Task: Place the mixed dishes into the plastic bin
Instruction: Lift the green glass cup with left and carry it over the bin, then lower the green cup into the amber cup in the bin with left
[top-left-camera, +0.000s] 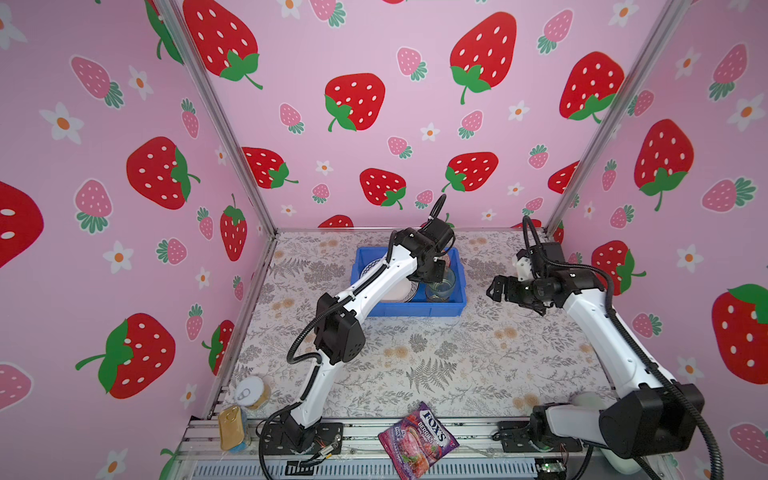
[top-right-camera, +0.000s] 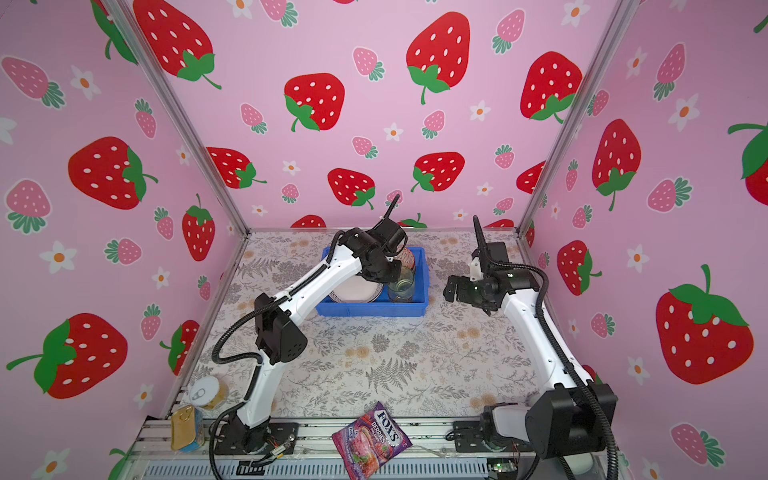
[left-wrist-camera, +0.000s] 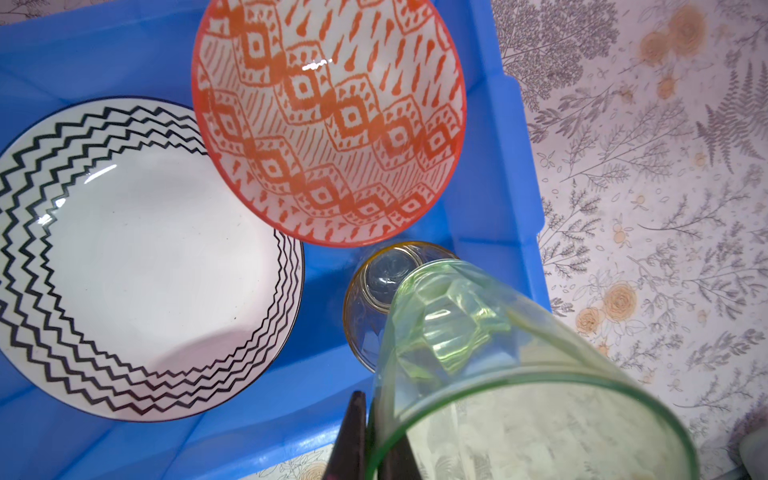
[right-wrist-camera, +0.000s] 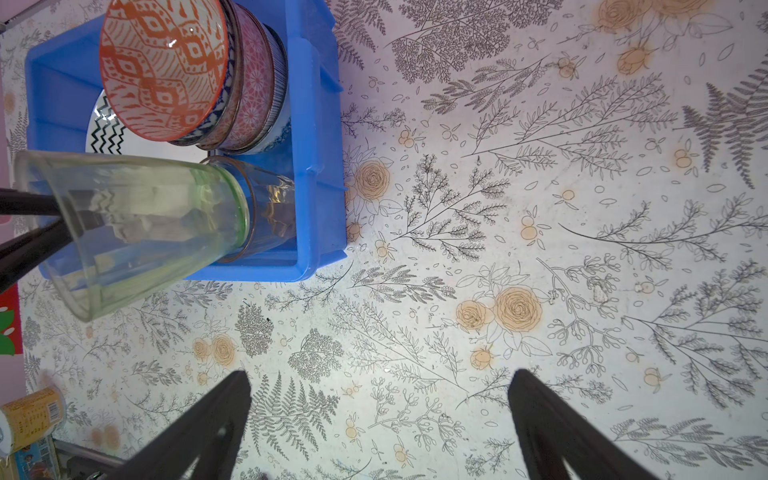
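I should lower my left gripper next toward the amber tumbler's opening (top-left-camera: 436, 293) (left-wrist-camera: 382, 310) below and then let go of the green tumbler's rim, because the green tumbler's base already points in there.
The blue plastic bin (top-left-camera: 415, 311) (top-right-camera: 374, 309) stands at the back middle of the table. In it lie a zigzag-rimmed plate (left-wrist-camera: 137, 257) and an orange patterned bowl (left-wrist-camera: 328, 120) that tops a tilted stack of small bowls (right-wrist-camera: 249, 83). An amber tumbler (left-wrist-camera: 365, 307) stands in the bin's near right corner. My left gripper (left-wrist-camera: 368, 399) is shut on the rim of a green tumbler (left-wrist-camera: 498, 353) (right-wrist-camera: 137, 224). That tumbler is tilted, with its base just above the amber tumbler's mouth. My right gripper (right-wrist-camera: 380, 376) (top-left-camera: 494, 291) hangs open and empty over bare table, right of the bin.
A purple FOX'S candy bag (top-left-camera: 417, 440) lies at the front edge. Two gold tin cans (top-left-camera: 251, 392) (top-left-camera: 232, 428) sit at the front left corner. Strawberry-print walls close in the table on three sides.
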